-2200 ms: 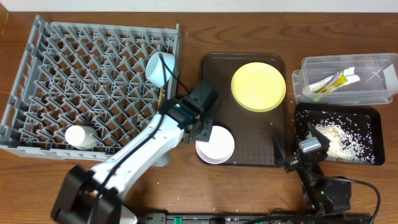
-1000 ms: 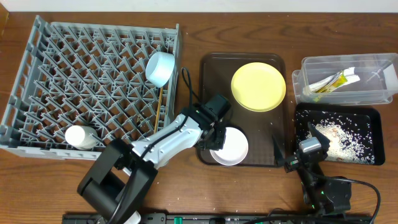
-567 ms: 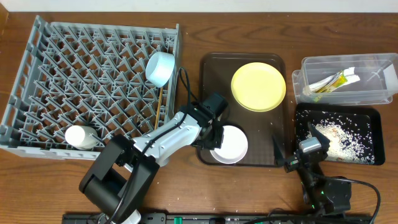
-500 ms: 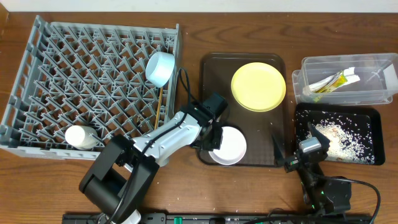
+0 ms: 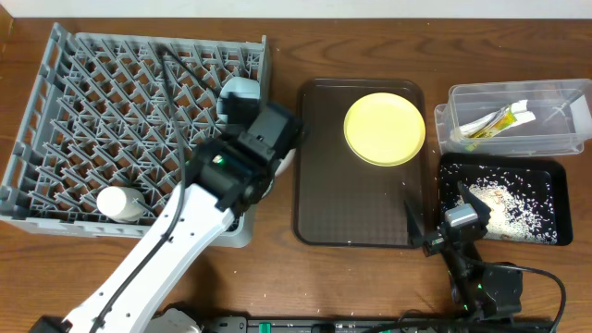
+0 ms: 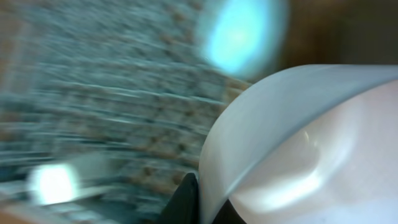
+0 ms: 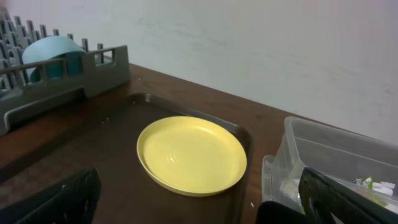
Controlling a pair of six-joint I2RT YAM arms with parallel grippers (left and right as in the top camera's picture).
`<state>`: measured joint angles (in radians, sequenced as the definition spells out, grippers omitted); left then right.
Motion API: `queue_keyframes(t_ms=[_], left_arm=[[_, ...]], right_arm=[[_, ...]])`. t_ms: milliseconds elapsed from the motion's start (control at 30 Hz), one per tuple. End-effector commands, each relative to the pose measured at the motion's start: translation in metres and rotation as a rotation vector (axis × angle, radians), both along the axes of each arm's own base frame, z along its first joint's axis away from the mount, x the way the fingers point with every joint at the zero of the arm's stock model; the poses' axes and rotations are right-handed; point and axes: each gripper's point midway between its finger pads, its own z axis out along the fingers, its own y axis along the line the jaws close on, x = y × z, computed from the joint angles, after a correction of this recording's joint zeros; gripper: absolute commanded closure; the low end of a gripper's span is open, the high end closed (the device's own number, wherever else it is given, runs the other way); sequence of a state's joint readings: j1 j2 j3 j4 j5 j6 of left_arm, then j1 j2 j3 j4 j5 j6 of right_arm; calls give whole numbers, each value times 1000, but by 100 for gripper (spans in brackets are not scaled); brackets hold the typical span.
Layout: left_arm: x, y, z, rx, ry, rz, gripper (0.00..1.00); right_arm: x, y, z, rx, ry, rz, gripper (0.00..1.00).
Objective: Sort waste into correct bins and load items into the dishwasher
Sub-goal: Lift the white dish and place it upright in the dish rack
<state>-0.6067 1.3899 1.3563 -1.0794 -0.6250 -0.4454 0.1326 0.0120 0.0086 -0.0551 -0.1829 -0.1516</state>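
Observation:
Next, the left gripper tilts, moves to the left in the overhead view and lowers to release the white bowl onto the rack's wires beside the light-blue bowl, which stand free.
My left gripper [image 5: 275, 137] is shut on the rim of the white bowl [image 6: 311, 143] and holds it in the air over the right edge of the grey dish rack [image 5: 111, 92]. Only a sliver of the bowl [image 5: 288, 155] shows overhead. The light-blue bowl [image 5: 239, 90] in the rack is partly hidden by the arm. The white cup [image 5: 118, 202] lies in the rack's front left. The yellow plate [image 5: 384, 128] sits on the brown tray. The wrapper [image 5: 499, 120] lies in the clear tub [image 5: 564, 139]. Rice crumbs [image 5: 499, 199] lie in the black tray [image 5: 555, 231]. My right gripper [image 5: 444, 233] is open and empty.
The dark-brown serving tray [image 5: 351, 203] lies between the rack and the bins, holding only the plate. In the right wrist view the plate [image 7: 191, 155], the rack wall [image 7: 93, 71] and the tub [image 7: 329, 155] show ahead. The left wrist view is motion-blurred.
My left gripper has lifted the white bowl off the brown tray and carried it up and left to the rack's right edge. The right arm has not moved.

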Motion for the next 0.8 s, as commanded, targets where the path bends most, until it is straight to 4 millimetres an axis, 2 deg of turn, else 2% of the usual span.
queue_keyframes(t_ms=[0, 100, 200, 333, 533, 767], left_arm=[[7, 57, 43, 370, -163, 158, 93], [6, 73, 47, 491, -151, 194, 93], [13, 80, 40, 559, -134, 224, 92], [27, 81, 17, 669, -56, 221, 92], [37, 77, -23, 790, 62, 192, 92], [37, 78, -43, 832, 108, 199, 92]], right_arm=[[0, 1, -1, -13, -5, 3, 1], [0, 1, -1, -13, -6, 3, 1], [0, 1, -1, -13, -5, 3, 1], [0, 1, -1, -13, -5, 3, 1], [0, 1, -1, -13, -5, 4, 1], [0, 1, -1, -13, -5, 4, 1]])
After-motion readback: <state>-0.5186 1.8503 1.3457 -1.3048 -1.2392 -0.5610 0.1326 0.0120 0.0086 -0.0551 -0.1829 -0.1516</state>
